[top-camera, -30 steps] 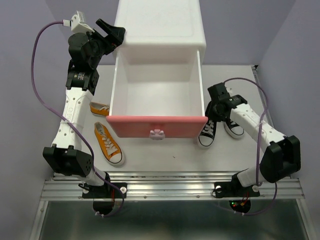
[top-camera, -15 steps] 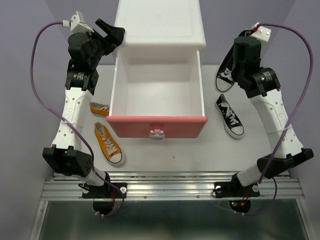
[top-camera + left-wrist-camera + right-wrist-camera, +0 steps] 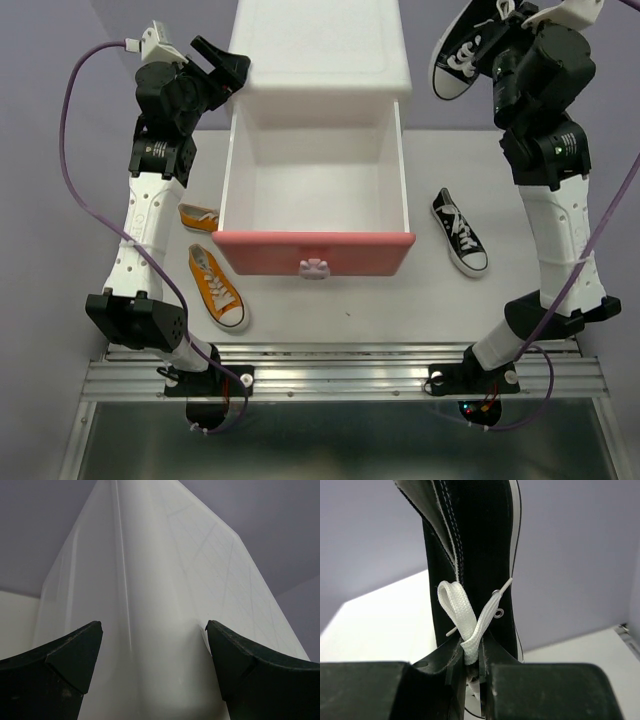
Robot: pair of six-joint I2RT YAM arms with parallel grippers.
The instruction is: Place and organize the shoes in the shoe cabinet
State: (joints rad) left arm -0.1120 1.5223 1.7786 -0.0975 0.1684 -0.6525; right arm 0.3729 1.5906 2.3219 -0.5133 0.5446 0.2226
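Observation:
Next, my right gripper swings back over the empty drawer's side by the orange sneakers, below and to the gripper's left in the top view, then lowers and releases.
The white shoe cabinet [image 3: 320, 45] stands at the back with its pink upper drawer [image 3: 313, 252] pulled out and empty inside. My right gripper [image 3: 500, 50] is shut on a black sneaker [image 3: 462, 55] and holds it high, right of the cabinet top; the right wrist view shows the jaws pinching its lace and tongue [image 3: 470, 625]. The other black sneaker [image 3: 459, 231] lies on the table right of the drawer. Two orange sneakers [image 3: 216, 286] [image 3: 198, 217] lie left of the drawer. My left gripper [image 3: 222, 65] is open at the cabinet's left front corner [image 3: 150, 630].
The table's near edge is a metal rail [image 3: 340, 375] with both arm bases. Purple walls close the back and sides. The open drawer takes up the middle of the table.
My right arm picked a black sneaker off the table beside the drawer and raised it high to the right of the cabinet top. The left arm has not moved.

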